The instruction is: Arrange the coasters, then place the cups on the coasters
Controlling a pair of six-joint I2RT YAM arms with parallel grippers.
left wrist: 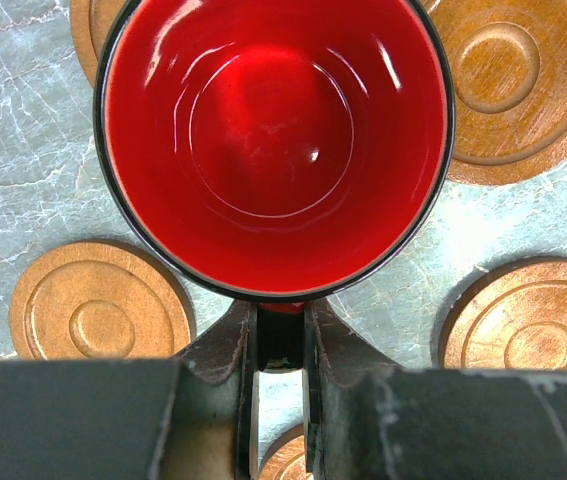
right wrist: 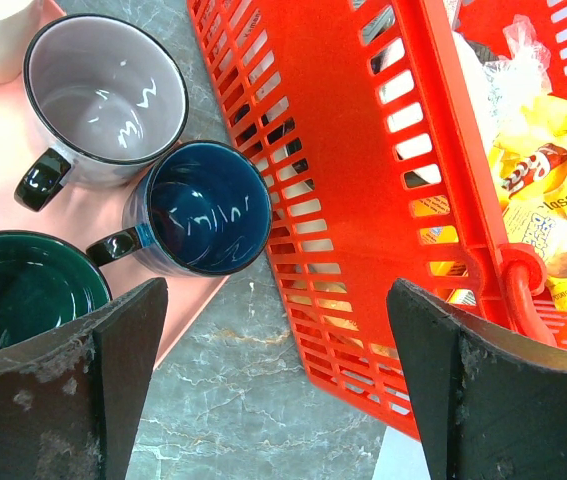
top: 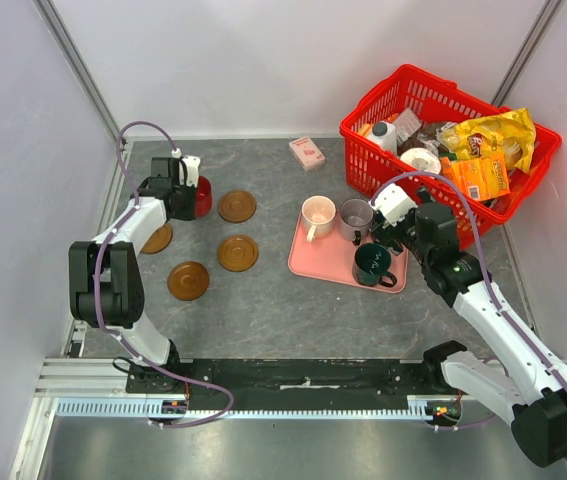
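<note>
My left gripper will next move the red cup (left wrist: 273, 140) outward and down over the far coaster peeking past its rim (left wrist: 93, 32) and let go of the cup's handle. The cup hangs short of that coaster now.
My left gripper (left wrist: 281, 325) is shut on the handle of the red cup (left wrist: 273, 140), holding it upright over the far-left table (top: 201, 197). Several brown coasters lie around it: one (left wrist: 101, 315) to the left, one (left wrist: 528, 320) to the right, one (left wrist: 508, 75) farther on. From above, coasters (top: 237, 206) (top: 237, 253) (top: 188, 280) lie right of that arm. The cream cup (top: 316, 215), grey cup (right wrist: 103, 100), navy cup (right wrist: 206, 207) and green cup (right wrist: 23, 290) stand on the pink tray (top: 313, 262). My right gripper (right wrist: 273, 385) hangs open beside the tray, holding nothing.
A red basket (top: 453, 140) full of packaged goods stands at the back right, its slatted wall (right wrist: 363, 200) close beside my right gripper's fingers. A small pink box (top: 306, 152) lies near the back wall. Walls close in the table on the left and right.
</note>
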